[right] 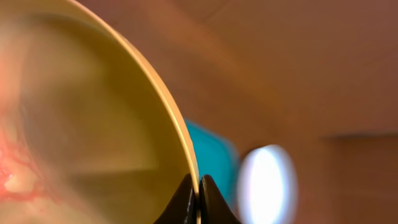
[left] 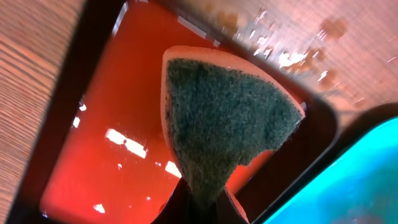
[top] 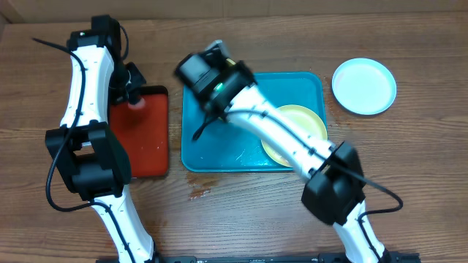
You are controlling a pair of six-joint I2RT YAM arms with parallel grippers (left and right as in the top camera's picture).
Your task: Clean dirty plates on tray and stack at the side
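Next, my right gripper will swing over the pale blue plate (top: pixel 363 86) (right: pixel 268 185) to its right in the overhead view and lower to release, stacking beside the tray.
My right gripper (right: pixel 199 198) is shut on the rim of a pale yellow-green plate (right: pixel 93 118) that has a pink smear at its lower left. It holds the plate tilted up over the far left part of the turquoise tray (top: pixel 212 150). In the overhead view this gripper (top: pixel 201 73) is blurred and hides the held plate. A second yellow-green plate (top: pixel 307 120) lies on the tray's right side, partly under my right arm. A pale blue plate (top: pixel 363 86) lies on the table right of the tray. My left gripper (left: pixel 205 208) is shut on a green-faced sponge (left: pixel 224 118).
The sponge hangs over a red tray with a black rim (left: pixel 93 124), which stands left of the turquoise tray (left: pixel 336 180) in the overhead view (top: pixel 150 146). Wet spots (top: pixel 199 193) mark the wood in front of the turquoise tray.
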